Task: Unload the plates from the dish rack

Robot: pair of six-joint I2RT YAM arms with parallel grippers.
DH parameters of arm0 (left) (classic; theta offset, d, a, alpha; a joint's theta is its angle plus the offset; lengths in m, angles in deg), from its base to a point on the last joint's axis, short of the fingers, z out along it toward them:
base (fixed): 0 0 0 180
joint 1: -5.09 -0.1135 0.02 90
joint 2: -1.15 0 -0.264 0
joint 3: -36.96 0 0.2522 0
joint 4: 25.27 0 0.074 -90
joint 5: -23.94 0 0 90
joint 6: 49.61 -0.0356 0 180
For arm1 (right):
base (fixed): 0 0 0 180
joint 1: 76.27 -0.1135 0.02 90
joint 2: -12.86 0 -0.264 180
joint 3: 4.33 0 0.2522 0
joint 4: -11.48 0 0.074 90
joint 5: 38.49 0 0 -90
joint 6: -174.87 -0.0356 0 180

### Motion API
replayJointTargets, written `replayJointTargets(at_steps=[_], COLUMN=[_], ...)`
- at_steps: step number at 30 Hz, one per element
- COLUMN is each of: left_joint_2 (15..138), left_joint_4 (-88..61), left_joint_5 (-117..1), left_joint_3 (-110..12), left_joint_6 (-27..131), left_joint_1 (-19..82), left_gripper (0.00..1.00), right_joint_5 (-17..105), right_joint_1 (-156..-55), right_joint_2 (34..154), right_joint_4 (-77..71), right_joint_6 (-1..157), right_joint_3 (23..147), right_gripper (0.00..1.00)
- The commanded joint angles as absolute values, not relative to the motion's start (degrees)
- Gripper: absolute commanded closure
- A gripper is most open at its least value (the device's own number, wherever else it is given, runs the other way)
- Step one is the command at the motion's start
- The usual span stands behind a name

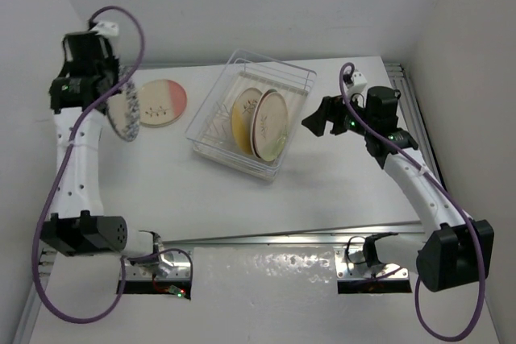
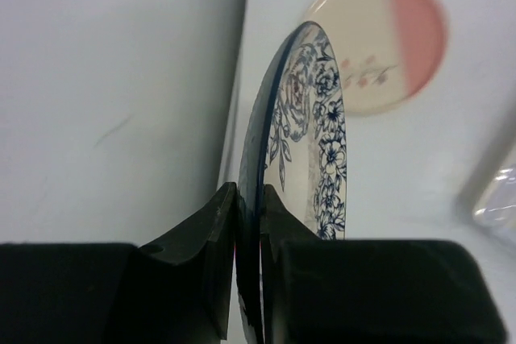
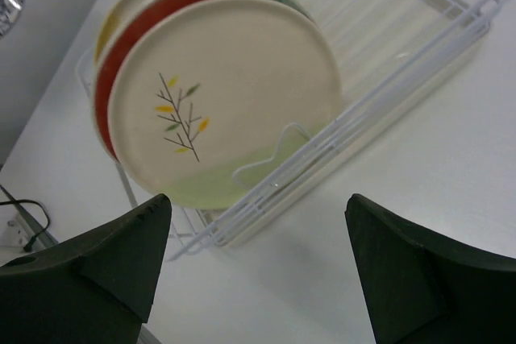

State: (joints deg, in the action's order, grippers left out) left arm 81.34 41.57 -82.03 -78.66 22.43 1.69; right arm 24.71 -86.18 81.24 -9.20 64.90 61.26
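Next, my left gripper moves back and down to the near side of the cream-and-pink plate [image 1: 161, 102], where the table is bare, and tilts the blue-and-white plate flat.
The clear dish rack [image 1: 297, 78] stands at the table's middle back, with three plates upright in it. In the right wrist view the front one is a cream plate [image 3: 242, 78] with a sprig motif. Behind it are a red-and-teal plate [image 3: 129, 34] and a yellowish plate [image 3: 107, 31]. My right gripper [image 1: 318, 121] is open, just right of the rack and pointing at it, holding nothing. My left gripper [image 2: 248, 199] is shut on the rim of a blue-and-white plate [image 1: 125, 114], held on edge above the table. Beside it a cream-and-pink plate [image 1: 161, 102] lies flat.
White walls close in on the left, back and right. The left arm with its purple cable [image 1: 60, 175] runs along the left wall. An aluminium rail [image 1: 411, 94] borders the table's right edge, and another runs along the near edge [image 1: 274, 239].
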Motion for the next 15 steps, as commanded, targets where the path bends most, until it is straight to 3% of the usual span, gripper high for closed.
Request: replayJointTargets(at_steps=[1, 5, 8, 11, 15], left_joint_2=[77.3, 76.6, 78.6, 81.7, 85.2], left_joint_4=[39.6, 40.1, 38.3, 41.6, 45.8], left_joint_5=[-66.4, -47.7, -42.4, -30.0, -23.3], left_joint_3=[-71.5, -59.8, -53.4, -53.8, -52.0], left_joint_6=[20.7, 16.5, 12.5, 6.9, -0.1], left_joint_1=[-8.2, -15.0, -20.5, -27.4, -30.2], left_gripper=[1.00, 1.00, 1.00, 1.00, 1.00], right_joint_5=[20.0, 19.3, 19.2, 20.1, 21.0], right_joint_1=[-86.6, -86.6, -86.6, -86.7, -87.2], right_joint_2=[81.9, 82.1, 82.4, 83.0, 83.5], right_joint_4=[-5.3, -3.0, -2.5, -3.3, -4.8], right_joint_6=[64.3, 62.7, 60.5, 57.9, 57.5], right_joint_3=[64.3, 64.3, 64.8, 67.4, 68.8], right_gripper=[0.13, 0.13, 0.13, 0.14, 0.15])
